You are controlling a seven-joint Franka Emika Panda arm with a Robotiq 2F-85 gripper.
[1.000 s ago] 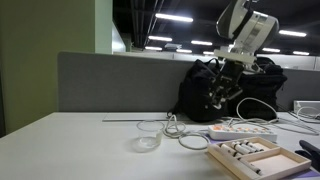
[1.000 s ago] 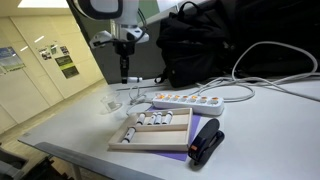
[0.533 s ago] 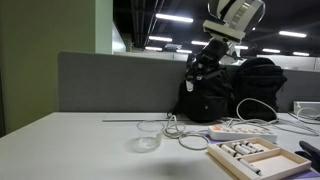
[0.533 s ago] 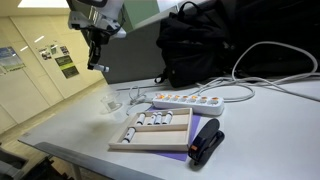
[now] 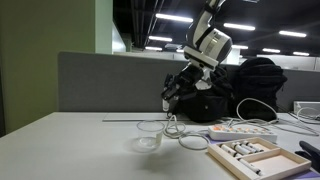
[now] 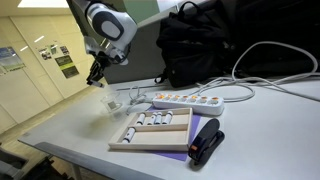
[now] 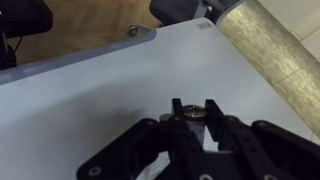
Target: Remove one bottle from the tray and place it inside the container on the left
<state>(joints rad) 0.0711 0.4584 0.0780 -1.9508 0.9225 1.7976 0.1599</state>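
The robot's gripper should move down and shift over the opening of the small clear bowl (image 5: 151, 128).
My gripper (image 5: 168, 100) is shut on a small bottle with a brown cap (image 7: 193, 113), which sits between the black fingers in the wrist view. In both exterior views the gripper (image 6: 95, 75) hangs a little above the small clear bowl (image 5: 148, 137) (image 6: 108, 102), slightly to its far side. The light-wood tray (image 5: 262, 160) (image 6: 148, 143) lies apart on the table with several small bottles (image 6: 157, 120) lined up in it. The bowl's rim shows at the bottom of the wrist view, between the fingers.
A white power strip (image 6: 188, 100) (image 5: 242, 130) with cables lies behind the tray. A black backpack (image 5: 235, 90) (image 6: 215, 50) stands at the back. A black-and-red stapler (image 6: 207, 142) lies beside the tray. A grey partition (image 5: 110, 80) bounds the table.
The arm has swung away from above the tray, across to the bowl's side, and dropped lower. The bottle stays in the shut fingers.
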